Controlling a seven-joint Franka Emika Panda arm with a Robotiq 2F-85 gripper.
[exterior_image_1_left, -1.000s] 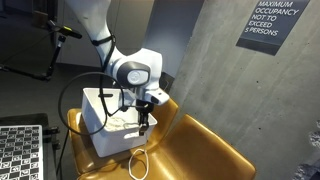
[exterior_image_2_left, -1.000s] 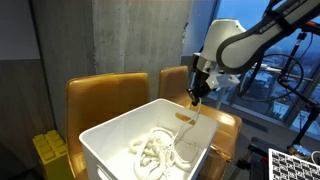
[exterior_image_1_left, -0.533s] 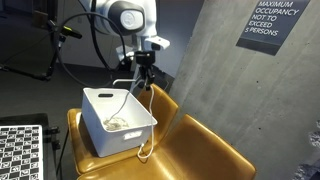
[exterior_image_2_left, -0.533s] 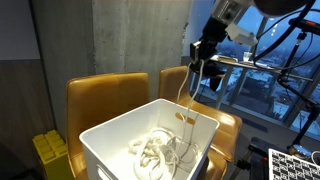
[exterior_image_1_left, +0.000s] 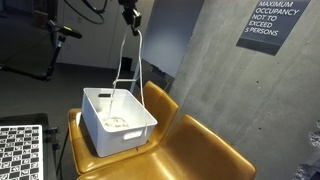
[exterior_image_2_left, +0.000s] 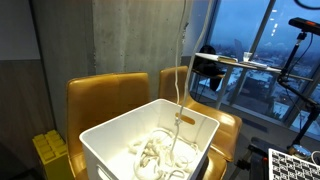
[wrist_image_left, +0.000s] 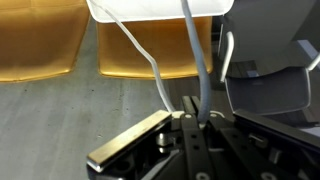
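The gripper next needs to move over the white bin with the other coils, going down slightly, and release the cable, because the bin is below, toward the top of the wrist view.
My gripper (exterior_image_1_left: 130, 14) is high at the top edge of an exterior view and is shut on a white cable (exterior_image_1_left: 126, 60). The cable hangs down from it into a white bin (exterior_image_1_left: 120, 138) that stands on a tan leather chair (exterior_image_1_left: 195, 150). In the other exterior view the gripper is out of frame above; the cable (exterior_image_2_left: 182, 60) drops straight into the bin (exterior_image_2_left: 110, 135), where the rest lies coiled (exterior_image_2_left: 150, 155). In the wrist view the jaws (wrist_image_left: 195, 112) are closed around the cable (wrist_image_left: 196, 55), with the bin (wrist_image_left: 160, 8) far below.
A second tan chair (exterior_image_2_left: 100, 95) stands beside the bin's chair. A concrete wall with an occupancy sign (exterior_image_1_left: 270, 22) is behind. A checkerboard panel (exterior_image_1_left: 20, 150) and a yellow object (exterior_image_2_left: 45, 155) sit low at the sides. A window (exterior_image_2_left: 245, 40) is at the back.
The gripper has risen steeply from just above the bin to the top of the view, pulling the cable up out of the bin with it.
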